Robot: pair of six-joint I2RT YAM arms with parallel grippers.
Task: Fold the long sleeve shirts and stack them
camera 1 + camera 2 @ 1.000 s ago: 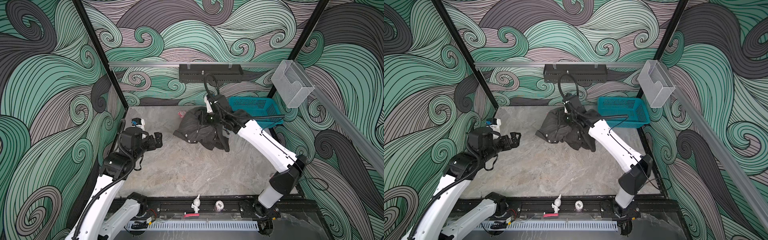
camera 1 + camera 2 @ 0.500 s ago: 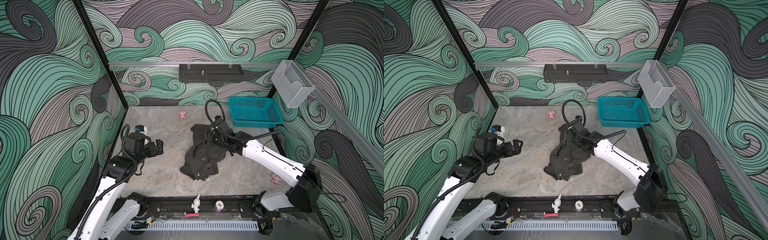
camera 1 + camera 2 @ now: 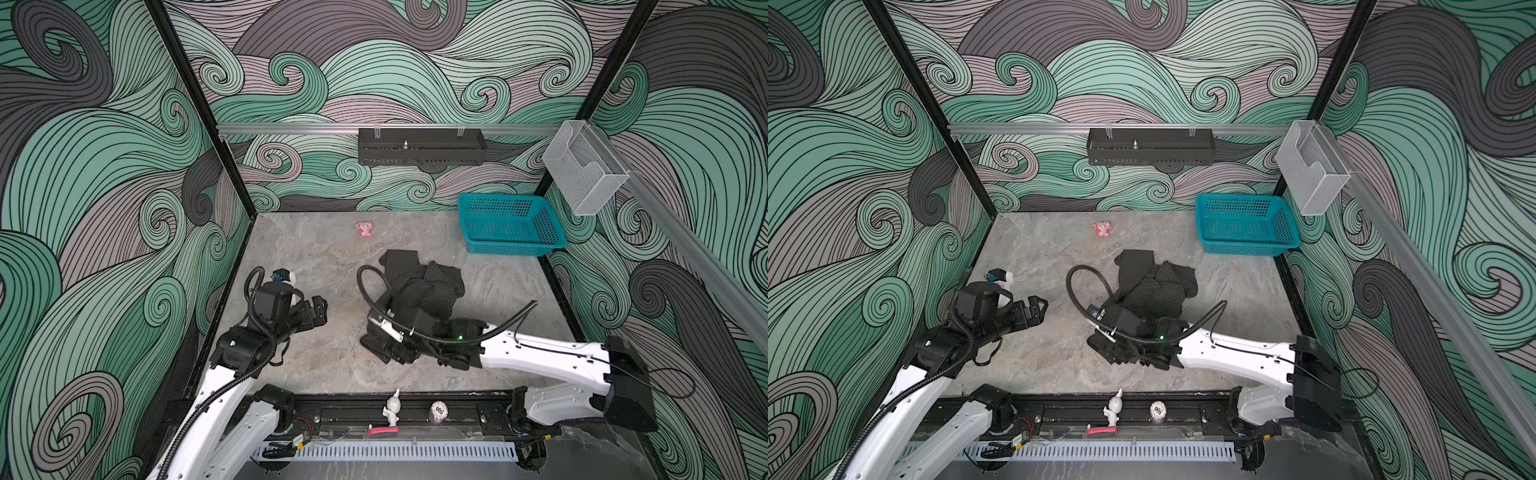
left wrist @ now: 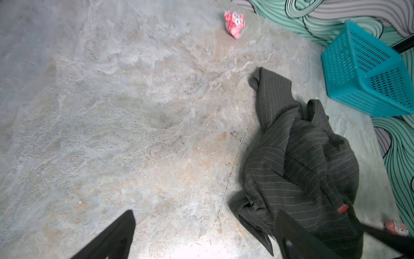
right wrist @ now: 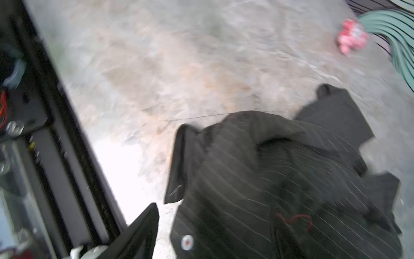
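Note:
I will lower my right gripper to the cloth beside the pale button and close it; this near end of the shirt is below its wide-open fingers.
The long sleeve shirt (image 3: 424, 286) (image 3: 1154, 286) is a dark pinstriped heap, crumpled in the middle of the table. My right gripper (image 3: 380, 347) (image 3: 1100, 345) hangs over the heap's near end. In the right wrist view its jaws (image 5: 208, 235) stand wide apart, with shirt cloth (image 5: 280, 170) and a pale button lying between and below them. My left gripper (image 3: 322, 309) (image 3: 1040, 307) is open and empty over bare table, left of the shirt. The left wrist view shows the shirt (image 4: 302, 161) just beyond one fingertip (image 4: 289, 226).
A teal mesh basket (image 3: 515, 248) (image 3: 1246, 248) (image 4: 363, 74) stands at the back right. A small pink toy (image 3: 364, 228) (image 3: 1101, 228) (image 4: 234, 22) (image 5: 351, 35) lies near the back wall. A white figurine (image 3: 391, 411) stands on the black front rail.
My right gripper pulled the shirt from beside the basket toward the front middle, then opened. The shirt now lies in a heap. The left arm shifted slightly nearer.

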